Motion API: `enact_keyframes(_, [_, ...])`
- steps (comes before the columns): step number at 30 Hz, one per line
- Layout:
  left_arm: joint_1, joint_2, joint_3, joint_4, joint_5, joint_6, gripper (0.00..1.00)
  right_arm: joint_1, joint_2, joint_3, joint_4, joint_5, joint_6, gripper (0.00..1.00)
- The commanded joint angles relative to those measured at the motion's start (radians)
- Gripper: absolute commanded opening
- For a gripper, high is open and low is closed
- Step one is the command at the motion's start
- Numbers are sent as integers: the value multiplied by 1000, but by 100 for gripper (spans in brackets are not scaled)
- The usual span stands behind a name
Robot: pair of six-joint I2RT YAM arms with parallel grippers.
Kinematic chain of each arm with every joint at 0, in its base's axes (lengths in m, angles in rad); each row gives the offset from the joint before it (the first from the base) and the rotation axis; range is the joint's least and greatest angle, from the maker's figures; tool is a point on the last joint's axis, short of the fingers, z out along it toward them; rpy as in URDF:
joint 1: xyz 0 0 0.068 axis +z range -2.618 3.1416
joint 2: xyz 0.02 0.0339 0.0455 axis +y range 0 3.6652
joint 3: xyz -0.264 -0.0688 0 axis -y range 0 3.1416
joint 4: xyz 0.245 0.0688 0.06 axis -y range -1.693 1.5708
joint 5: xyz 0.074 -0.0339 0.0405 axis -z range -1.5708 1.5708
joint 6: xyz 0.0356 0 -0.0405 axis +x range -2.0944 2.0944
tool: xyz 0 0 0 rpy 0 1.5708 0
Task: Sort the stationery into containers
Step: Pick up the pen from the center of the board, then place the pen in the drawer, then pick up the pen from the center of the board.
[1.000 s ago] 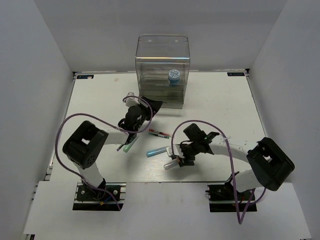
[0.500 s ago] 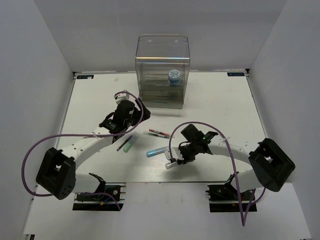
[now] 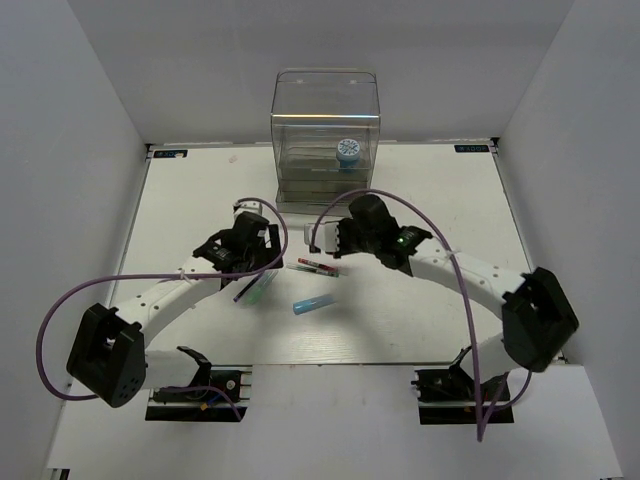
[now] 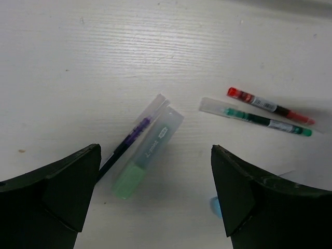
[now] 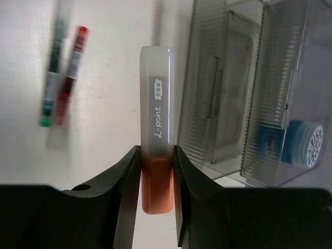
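Note:
Next, my right gripper carries the orange-tipped marker (image 5: 156, 135) outward and releases it into the organiser's front section (image 5: 211, 116), which lies outward of the gripper and shows empty.
My right gripper (image 5: 156, 171) is shut on the orange-tipped marker (image 5: 156, 135), which sticks out past the fingers toward the clear drawer organiser (image 5: 244, 93). In the top view this gripper (image 3: 332, 240) hovers just in front of the organiser (image 3: 325, 135), which holds the blue-white lidded tub (image 3: 348, 150), also seen in the right wrist view (image 5: 303, 142). My left gripper (image 4: 155, 197) is open and empty above the teal-green marker (image 4: 148, 153) and the dark thin pen (image 4: 127, 147). A red pen (image 4: 270, 106) and a green pen (image 4: 259, 119) lie side by side on the table. A light blue marker (image 3: 313, 304) lies nearer.
The white table (image 3: 430, 200) is walled by white panels at the left, right and back. Purple cables loop over both arms. The left gripper (image 3: 250, 258) sits left of the pens (image 3: 318, 267).
My right gripper has carried the orange-tipped marker from the near middle of the table up toward the organiser. The left arm has swung out and its gripper has moved back from the organiser over the pens.

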Motion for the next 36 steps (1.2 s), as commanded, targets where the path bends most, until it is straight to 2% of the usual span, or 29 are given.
enact_keyframes(1, [4, -14, 11, -54, -17, 92, 95, -23, 92, 111, 146, 168, 22, 0])
enact_keyframes(7, [-7, 40, 21, -74, 25, 132, 88, -45, 237, 233, 259, 261, -28, 0])
enact_keyframes(12, [-7, 73, 21, -74, 83, 165, 84, -66, 314, 294, 241, 261, -50, 0])
enact_keyframes(14, [-7, 98, 21, -74, 92, 175, 84, -75, 346, 316, 226, 255, -54, 3])
enact_keyframes(18, [-16, 124, 31, -74, 103, 175, 83, -94, 389, 357, 181, 244, -32, 33])
enact_keyframes(22, [-16, 147, 40, -74, 103, 175, 83, -108, 402, 380, 160, 227, 22, 46])
enact_keyframes(25, [-16, 169, 40, -83, 103, 175, 82, -112, 380, 371, 158, 209, 62, 50])
enact_keyframes(30, [-16, 179, 49, -94, 92, 175, 81, -118, 279, 328, 160, 161, 145, 52])
enact_keyframes(31, [-16, 179, 49, -94, 83, 175, 81, -121, 265, 319, 96, 127, 198, 52])
enact_keyframes(34, [-16, 199, 58, -103, 72, 175, 78, -128, 144, 244, 59, -27, 307, 52])
enact_keyframes(35, [-16, 199, 58, -103, 72, 175, 76, -128, 120, 222, 58, -81, 330, 52])
enact_keyframes(36, [-16, 210, 58, -103, 72, 175, 69, -126, 74, 148, 64, -135, 349, 52])
